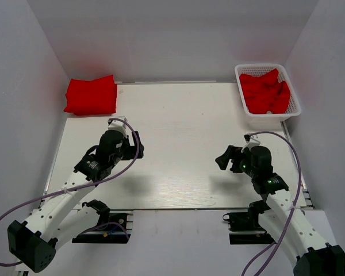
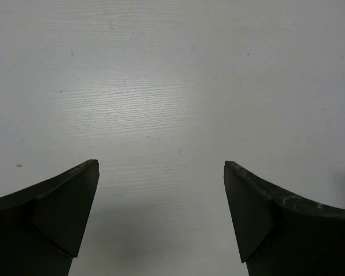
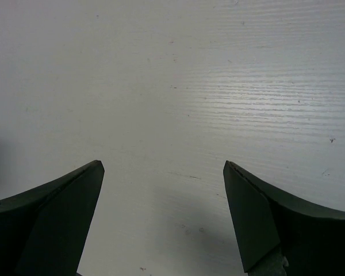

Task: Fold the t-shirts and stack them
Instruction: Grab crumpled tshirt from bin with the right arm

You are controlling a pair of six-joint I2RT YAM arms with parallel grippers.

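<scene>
My right gripper moves outward and down onto the crumpled t-shirt in the basket next, because only bare table lies below.
A stack of folded red t-shirts lies at the table's far left corner. More crumpled red t-shirts fill the white mesh basket at the far right. My left gripper is open and empty over the bare table, left of centre; in its wrist view only the white tabletop shows between the fingers. My right gripper is open and empty over the table, right of centre; its wrist view also shows only bare table.
The white table is walled by grey panels at the back and both sides. Purple cables loop from both arms near the table's front edge.
</scene>
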